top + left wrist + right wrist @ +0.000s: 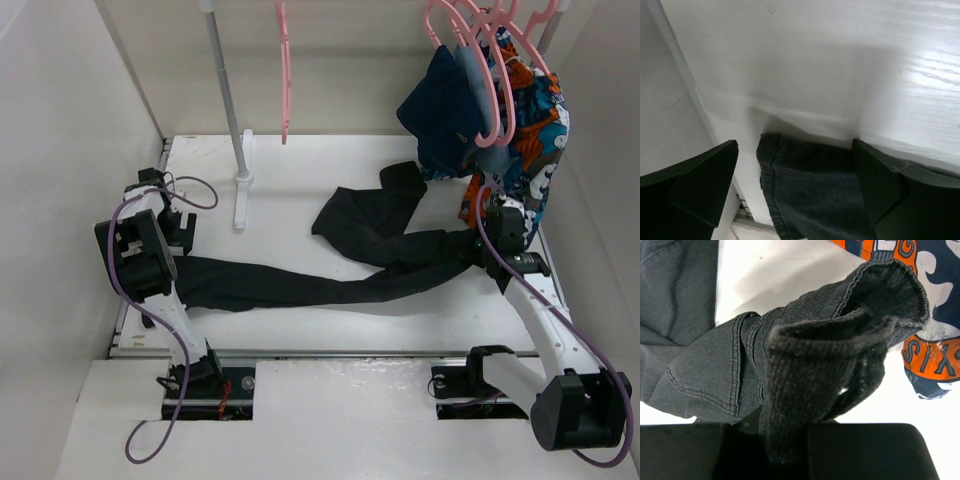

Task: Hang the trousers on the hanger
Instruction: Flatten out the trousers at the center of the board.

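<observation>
Patterned cloth hangs close behind the trousers' waistband end, so next I need to move my right gripper up, then back and down onto the bare near tabletop to release that end.
The black trousers [330,265] lie spread across the white table, one leg reaching left, the other folded toward the back. My left gripper [795,170] is open, its fingers on either side of the left leg's hem [810,185], not closed on it. My right gripper [787,440] is shut on the trousers' ribbed waistband [810,370] at the right end; in the top view it sits there [490,240]. The single pink hanger [285,70] hangs on the rail at the back, empty, above the table's middle.
A white rack post [232,110] with its foot stands at the back left. Bunched pink hangers [480,60] at the back right carry a navy garment [445,105] and an orange-blue patterned cloth [530,140], right behind my right gripper. White walls close in both sides.
</observation>
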{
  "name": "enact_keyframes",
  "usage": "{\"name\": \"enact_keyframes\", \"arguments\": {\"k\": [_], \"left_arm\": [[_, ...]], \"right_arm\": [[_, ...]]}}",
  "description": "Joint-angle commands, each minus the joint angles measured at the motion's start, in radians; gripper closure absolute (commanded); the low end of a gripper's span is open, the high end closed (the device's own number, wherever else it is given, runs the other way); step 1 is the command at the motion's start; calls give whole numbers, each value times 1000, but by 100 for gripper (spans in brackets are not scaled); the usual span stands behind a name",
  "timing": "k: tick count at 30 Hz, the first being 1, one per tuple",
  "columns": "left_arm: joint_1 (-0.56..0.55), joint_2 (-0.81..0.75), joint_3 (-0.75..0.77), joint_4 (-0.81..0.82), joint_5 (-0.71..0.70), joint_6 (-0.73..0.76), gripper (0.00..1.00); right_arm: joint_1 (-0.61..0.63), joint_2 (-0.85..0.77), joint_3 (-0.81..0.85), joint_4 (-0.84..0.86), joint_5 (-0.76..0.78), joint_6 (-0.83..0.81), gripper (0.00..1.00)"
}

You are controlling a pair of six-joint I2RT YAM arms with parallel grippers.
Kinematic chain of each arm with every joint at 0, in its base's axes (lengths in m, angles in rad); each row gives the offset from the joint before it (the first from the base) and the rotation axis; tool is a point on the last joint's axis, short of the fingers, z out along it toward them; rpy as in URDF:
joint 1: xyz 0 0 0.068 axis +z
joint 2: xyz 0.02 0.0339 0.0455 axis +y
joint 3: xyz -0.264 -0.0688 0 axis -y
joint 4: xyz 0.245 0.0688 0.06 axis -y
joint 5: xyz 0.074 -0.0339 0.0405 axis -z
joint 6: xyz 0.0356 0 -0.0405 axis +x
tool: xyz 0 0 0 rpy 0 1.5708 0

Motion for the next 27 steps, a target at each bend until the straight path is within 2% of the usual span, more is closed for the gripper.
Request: {"name": "enact_keyframes", "arguments": {"k": [1, 5, 6, 7, 9, 10, 14, 17, 18, 22, 24, 27], "left_arm": [[16, 39, 5, -14, -21, -60, 5], [54, 21, -63, -77, 80, -13, 17], [64, 1, -75, -77, 97, 6, 24], [80, 0, -86, -86, 108, 15, 54], [90, -10, -108, -86, 117, 29, 97], [90, -10, -108, -86, 117, 43, 100], [90, -15, -34, -86, 140, 43, 100], [62, -79, 163, -117, 154, 52, 100], [50, -102, 270, -117, 154, 52, 100], [50, -209, 463, -93, 104, 62, 100], [50, -278, 463, -80, 84, 111, 100], [50, -378, 326, -57, 16, 174, 100]], "right_arm": [[-9, -19, 26, 52, 30, -28, 100], [-9, -28, 46, 40, 50, -28, 100], [-9, -28, 46, 40, 50, -28, 100], [-9, -28, 55, 40, 50, -28, 100], [-9, -16, 55, 40, 50, -28, 100], [-9, -16, 55, 53, 39, -28, 100], [-9, 48, 101, 103, 12, -45, 100], [-18, 88, 212, 115, 2, -77, 100], [-18, 99, 240, 115, 2, -88, 100], [-101, 90, 313, 124, -45, -73, 100], [-123, 46, 289, 136, -45, -64, 100], [-132, -2, 200, 136, -25, -8, 100]]}}
